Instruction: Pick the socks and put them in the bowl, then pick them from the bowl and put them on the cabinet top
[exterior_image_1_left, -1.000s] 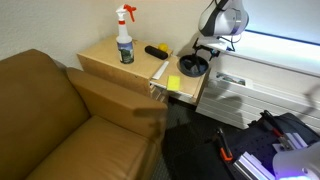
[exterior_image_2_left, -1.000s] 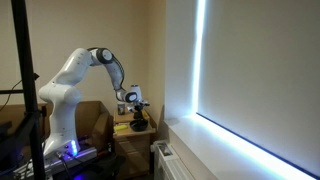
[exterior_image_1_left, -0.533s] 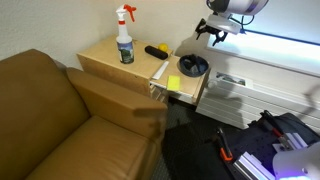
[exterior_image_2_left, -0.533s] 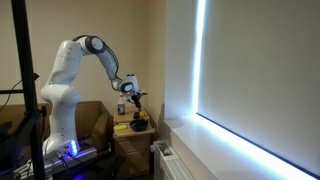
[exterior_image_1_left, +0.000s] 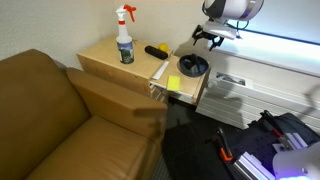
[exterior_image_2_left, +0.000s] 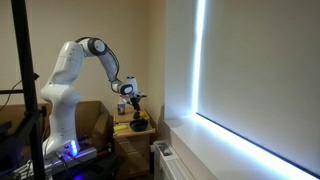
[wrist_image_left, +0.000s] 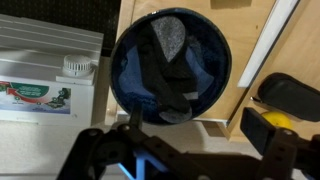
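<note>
The robot needs to move its gripper down and toward the middle of the bowl next, so the open fingers go past the bowl's rim onto the dark grey sock crumpled inside (exterior_image_1_left: 192, 63) (wrist_image_left: 168, 66).
A dark blue bowl (wrist_image_left: 224, 52) stands on the wooden cabinet top (exterior_image_1_left: 105, 58) near its right end. The dark and grey socks (wrist_image_left: 165, 68) lie crumpled inside it. The bowl shows in both exterior views (exterior_image_1_left: 193, 67) (exterior_image_2_left: 137, 125). My gripper (wrist_image_left: 195, 135) hangs open and empty above the bowl, clear of the socks. It also shows in both exterior views (exterior_image_1_left: 207, 37) (exterior_image_2_left: 133, 99).
A spray bottle (exterior_image_1_left: 124, 36) and a black object (exterior_image_1_left: 157, 50) stand on the cabinet top. A yellow item (exterior_image_1_left: 174, 83) lies in front of the bowl. A brown sofa (exterior_image_1_left: 60, 120) is beside the cabinet. A white unit (wrist_image_left: 40, 80) stands next to the bowl.
My gripper rose from just over the bowl, then came back down a little. The socks stay in the bowl.
</note>
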